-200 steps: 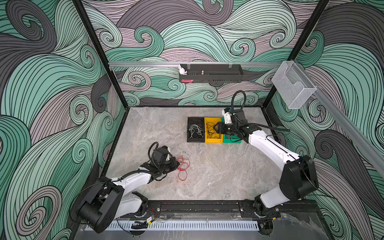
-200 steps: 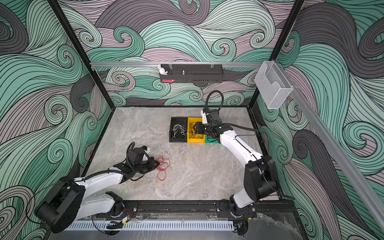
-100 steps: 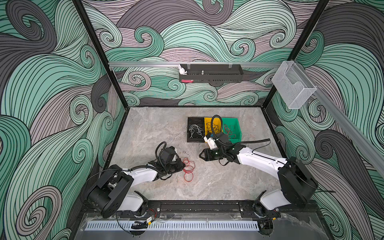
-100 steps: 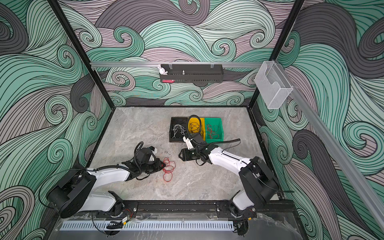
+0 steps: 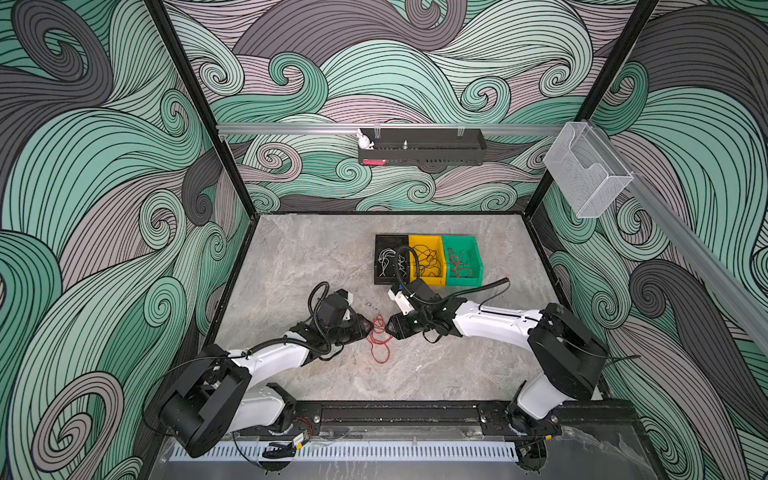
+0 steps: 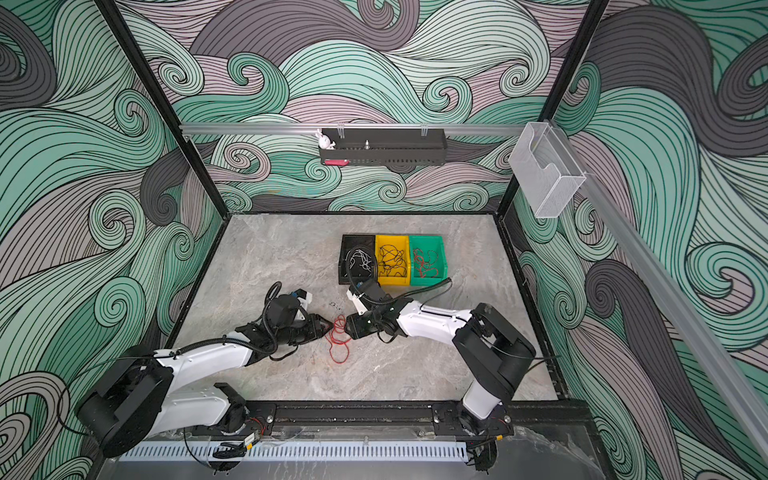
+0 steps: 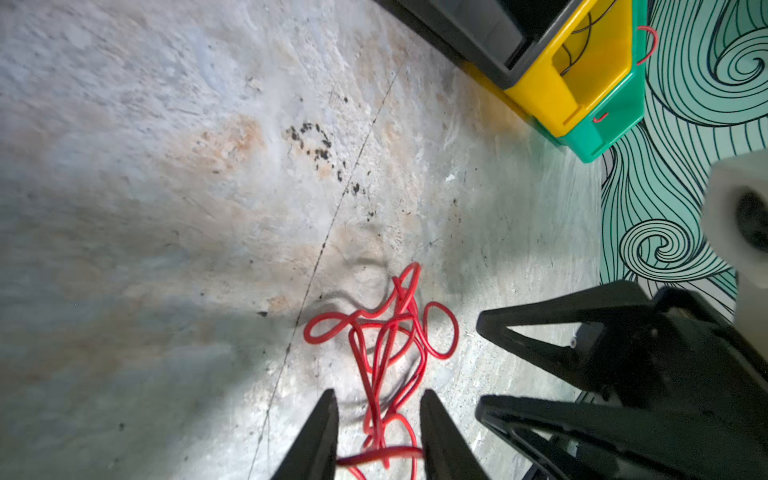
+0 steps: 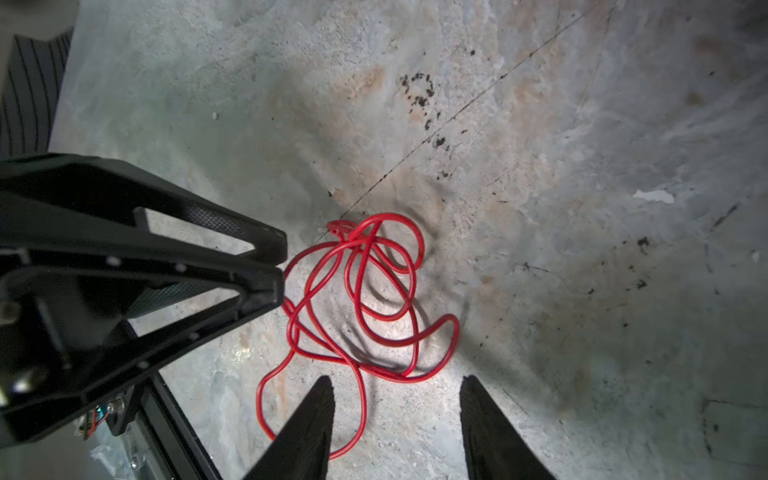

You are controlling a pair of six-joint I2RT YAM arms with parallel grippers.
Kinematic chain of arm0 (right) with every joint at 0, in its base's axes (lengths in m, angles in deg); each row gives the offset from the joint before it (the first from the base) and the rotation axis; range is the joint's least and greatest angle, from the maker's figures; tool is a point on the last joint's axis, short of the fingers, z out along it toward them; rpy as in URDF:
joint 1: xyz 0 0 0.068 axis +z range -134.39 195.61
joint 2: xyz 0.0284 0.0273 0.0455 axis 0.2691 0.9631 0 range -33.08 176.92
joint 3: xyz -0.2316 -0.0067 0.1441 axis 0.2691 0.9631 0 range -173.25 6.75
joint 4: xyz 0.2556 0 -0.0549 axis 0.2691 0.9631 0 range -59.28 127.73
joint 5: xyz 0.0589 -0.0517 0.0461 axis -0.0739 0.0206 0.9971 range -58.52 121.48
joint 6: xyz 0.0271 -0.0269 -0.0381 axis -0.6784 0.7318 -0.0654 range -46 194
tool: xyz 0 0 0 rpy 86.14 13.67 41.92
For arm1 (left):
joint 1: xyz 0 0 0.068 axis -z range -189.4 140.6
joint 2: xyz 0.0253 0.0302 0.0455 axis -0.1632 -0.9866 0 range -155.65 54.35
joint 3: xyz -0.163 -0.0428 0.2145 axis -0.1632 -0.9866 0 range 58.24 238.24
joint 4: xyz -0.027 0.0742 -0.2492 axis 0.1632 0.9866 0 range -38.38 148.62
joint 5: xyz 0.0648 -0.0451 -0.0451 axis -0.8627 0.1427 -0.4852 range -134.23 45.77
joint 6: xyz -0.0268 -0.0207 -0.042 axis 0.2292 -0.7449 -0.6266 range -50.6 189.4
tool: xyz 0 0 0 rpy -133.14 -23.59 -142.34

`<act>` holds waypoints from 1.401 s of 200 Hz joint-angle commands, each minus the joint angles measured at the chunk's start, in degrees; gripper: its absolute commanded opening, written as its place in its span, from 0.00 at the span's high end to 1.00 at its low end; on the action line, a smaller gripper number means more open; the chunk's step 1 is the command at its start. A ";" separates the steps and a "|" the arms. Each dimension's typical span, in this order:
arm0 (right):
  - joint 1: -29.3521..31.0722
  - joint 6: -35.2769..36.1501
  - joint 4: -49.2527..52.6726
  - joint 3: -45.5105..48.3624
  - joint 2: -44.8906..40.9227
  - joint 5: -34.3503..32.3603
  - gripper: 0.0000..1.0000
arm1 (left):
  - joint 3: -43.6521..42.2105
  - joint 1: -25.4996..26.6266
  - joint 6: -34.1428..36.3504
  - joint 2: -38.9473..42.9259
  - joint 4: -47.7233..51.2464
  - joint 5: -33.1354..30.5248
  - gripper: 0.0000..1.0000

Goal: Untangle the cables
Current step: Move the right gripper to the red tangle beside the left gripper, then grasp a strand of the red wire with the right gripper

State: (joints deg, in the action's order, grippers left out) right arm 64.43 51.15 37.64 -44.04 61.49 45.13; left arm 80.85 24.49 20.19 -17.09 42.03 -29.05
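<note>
The left gripper next needs to ease away from the right gripper and close deep on the piece of red cable between its fingers, since the cable already runs through their gap.
A tangle of red cables (image 5: 378,345) lies on the grey table (image 5: 291,270), a loop trailing toward the front edge. My left gripper (image 5: 368,328) is low at its left side and open. In the left wrist view, several strands of the red cables (image 7: 386,332) run loosely between my left gripper's (image 7: 378,415) fingers. My right gripper (image 5: 388,328) faces it from the right, tips close to the heap. It is open too (image 8: 397,399), with one loop of the red cables (image 8: 365,291) lying below its spread fingers. More cables lie sorted in three bins.
Behind the grippers stands a row of bins: a black bin (image 5: 390,237) with white cables, a yellow bin (image 5: 424,237) with black ones, and a green bin (image 5: 459,238) with red ones. The right arm's black hose arcs over the black bin. A shelf hangs on the back wall.
The right arm swung from the bins down to the red tangle. The left gripper, shut a second ago, has opened and shifted right with the tangle.
</note>
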 commanded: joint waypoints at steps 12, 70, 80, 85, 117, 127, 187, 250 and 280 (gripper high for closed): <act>0.91 3.29 0.05 -2.13 3.03 -2.71 0.51 | -0.05 0.30 0.87 0.01 2.22 -1.14 0.64; 1.02 5.95 -1.10 -4.74 7.33 -3.89 0.53 | 1.29 0.30 1.48 -2.62 2.51 -0.92 0.65; 1.02 6.06 -1.50 -5.23 7.98 -3.77 0.55 | 1.45 0.30 1.52 -2.94 2.60 -1.24 0.67; 1.02 6.15 -1.58 -5.48 8.28 -3.80 0.56 | 1.51 0.30 1.54 -3.20 2.68 -1.29 0.67; 1.02 6.24 -1.74 -6.44 9.73 -3.23 0.68 | 1.82 0.29 1.65 -3.53 3.82 -2.39 0.73; 1.02 6.09 -1.98 -6.31 9.77 -3.32 0.73 | 1.86 0.29 1.57 -3.38 4.30 -3.06 0.76; 1.01 5.13 -1.95 -4.41 8.18 -6.63 0.91 | 1.74 0.25 1.53 -1.74 6.83 -5.34 0.91; 0.41 2.82 0.04 -3.12 6.29 -10.80 0.95 | 0.45 0.08 1.18 2.95 10.13 -8.40 1.00; 0.49 3.64 -2.92 -1.66 4.48 -6.42 0.90 | -0.20 0.04 0.96 3.34 9.90 -8.68 1.00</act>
State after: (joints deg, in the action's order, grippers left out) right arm 65.04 54.91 36.44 -46.92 68.66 36.61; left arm 80.85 24.49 21.15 -14.49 50.58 -36.13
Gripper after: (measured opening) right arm 0.078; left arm 0.049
